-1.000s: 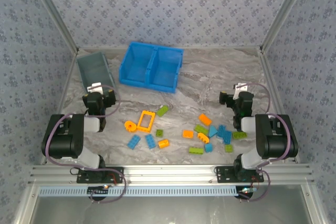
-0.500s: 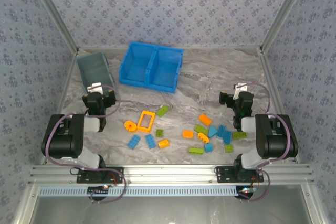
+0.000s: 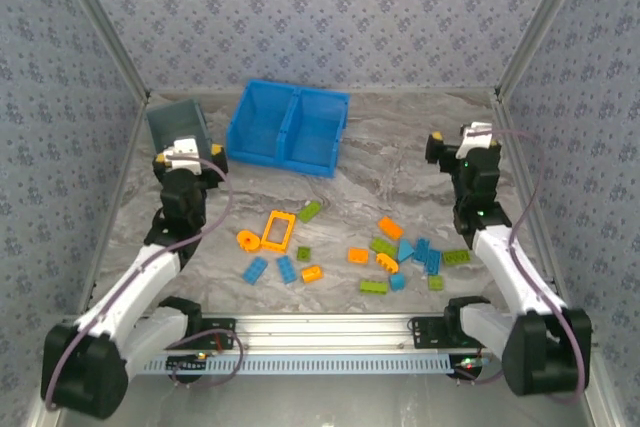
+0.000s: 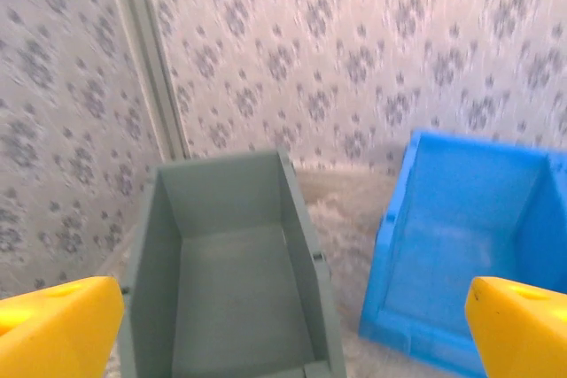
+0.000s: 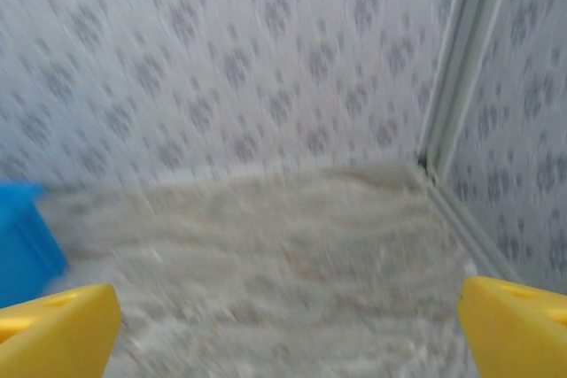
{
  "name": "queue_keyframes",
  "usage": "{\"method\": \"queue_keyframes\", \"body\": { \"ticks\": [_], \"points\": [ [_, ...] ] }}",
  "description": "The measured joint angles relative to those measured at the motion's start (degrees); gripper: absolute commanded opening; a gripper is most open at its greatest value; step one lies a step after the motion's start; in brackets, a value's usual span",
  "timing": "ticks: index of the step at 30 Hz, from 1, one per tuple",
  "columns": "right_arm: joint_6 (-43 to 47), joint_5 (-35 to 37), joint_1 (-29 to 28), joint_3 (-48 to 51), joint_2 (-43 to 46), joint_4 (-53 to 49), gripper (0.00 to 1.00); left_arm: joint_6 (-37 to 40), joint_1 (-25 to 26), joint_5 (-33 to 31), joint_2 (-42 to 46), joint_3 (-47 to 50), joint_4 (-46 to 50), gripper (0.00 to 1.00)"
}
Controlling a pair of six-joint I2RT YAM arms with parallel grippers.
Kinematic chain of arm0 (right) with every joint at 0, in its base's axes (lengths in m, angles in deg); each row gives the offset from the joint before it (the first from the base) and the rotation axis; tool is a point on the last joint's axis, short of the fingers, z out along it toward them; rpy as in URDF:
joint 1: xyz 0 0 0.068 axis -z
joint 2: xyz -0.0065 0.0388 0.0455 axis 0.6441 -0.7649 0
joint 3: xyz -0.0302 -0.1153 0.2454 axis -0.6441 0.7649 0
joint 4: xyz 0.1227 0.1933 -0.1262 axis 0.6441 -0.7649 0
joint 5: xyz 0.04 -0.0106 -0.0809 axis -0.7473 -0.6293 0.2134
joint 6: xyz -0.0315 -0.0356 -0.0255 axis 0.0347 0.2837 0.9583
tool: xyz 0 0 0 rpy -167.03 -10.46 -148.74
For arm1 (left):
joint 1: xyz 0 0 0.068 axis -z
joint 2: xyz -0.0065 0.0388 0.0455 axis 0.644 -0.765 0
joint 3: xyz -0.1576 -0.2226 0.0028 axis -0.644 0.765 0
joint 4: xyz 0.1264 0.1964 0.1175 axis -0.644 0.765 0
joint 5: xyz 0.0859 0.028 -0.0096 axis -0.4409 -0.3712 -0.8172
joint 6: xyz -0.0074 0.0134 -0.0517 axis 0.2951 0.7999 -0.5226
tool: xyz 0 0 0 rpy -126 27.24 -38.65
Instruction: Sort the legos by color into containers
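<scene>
My right gripper next needs to move across toward the blue bin, tip down and lower with its fingers on either side of the rim of its closest side (image 3: 342, 131) (image 5: 28, 203), since there is only bare marble between them.
Several legos in blue, lime green and orange lie loose on the marble table in the top view: an open orange frame (image 3: 277, 230) left of centre and a mixed cluster (image 3: 405, 255) to the right. The grey container (image 3: 178, 125) and the two-compartment blue container (image 3: 288, 127) stand at the back left, both empty as far as they show. My left gripper (image 3: 186, 159) hovers at the grey bin's (image 4: 301, 219) near end, open (image 4: 288, 329), with the blue bin (image 4: 478, 143) to its right. Over bare table at the right hangs my right gripper (image 3: 462, 143), open and empty (image 5: 285, 329).
Patterned walls close in the table on three sides, with metal posts at the back corners (image 5: 456, 68). An edge of the blue bin (image 5: 22, 236) shows at the left of the right wrist view. Bare marble (image 3: 400, 147) lies between the blue bin and the right gripper.
Both arms have unfolded from their tucked pose and reached toward the back of the table, lifting the grippers. The legos and bins have not moved.
</scene>
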Motion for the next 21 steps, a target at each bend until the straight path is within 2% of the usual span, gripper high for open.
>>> {"method": "queue_keyframes", "body": {
  "ticks": [3,5,8,10,12,15,17,21],
  "points": [
    [-2.5,0.4,-2.7,-7.1,2.7,-6.2,1.0,-0.9,0.1,-1.2,3.5,-3.8,7.0,0.99],
    [-7.8,-0.9,-3.6,-13.2,2.1,-12.0,1.0,-2.9,0.1,-1.5,3.2,-8.1,13.3,0.99],
    [-18.4,-4.4,-3.4,-20.9,-0.9,-21.0,1.0,-11.3,-1.0,-0.8,-0.9,-19.6,27.7,0.99],
    [-22.5,-8.8,-3.4,-23.2,-4.3,-25.0,0.97,-16.1,-5.0,3.0,-5.0,-26.7,33.7,0.99],
    [-24.4,-10.1,-6.2,-27.6,-10.0,-31.0,0.94,-20.6,-11.6,9.0,-10.3,-32.3,38.8,0.99],
    [-25.3,-10.6,-14.9,-36.6,-22.4,-37.6,0.91,-24.8,-18.7,16.1,-21.3,-42.3,47.4,0.98],
    [-25.8,-11.6,-20.0,-41.7,-30.9,-40.8,0.87,-25.8,-19.9,20.1,-31.5,-49.5,51.1,0.94],
    [-27.0,-13.3,-23.2,-51.9,-45.4,-47.3,0.77,-26.0,-19.9,26.3,-45.1,-56.1,55.7,0.89]
  ]
}}
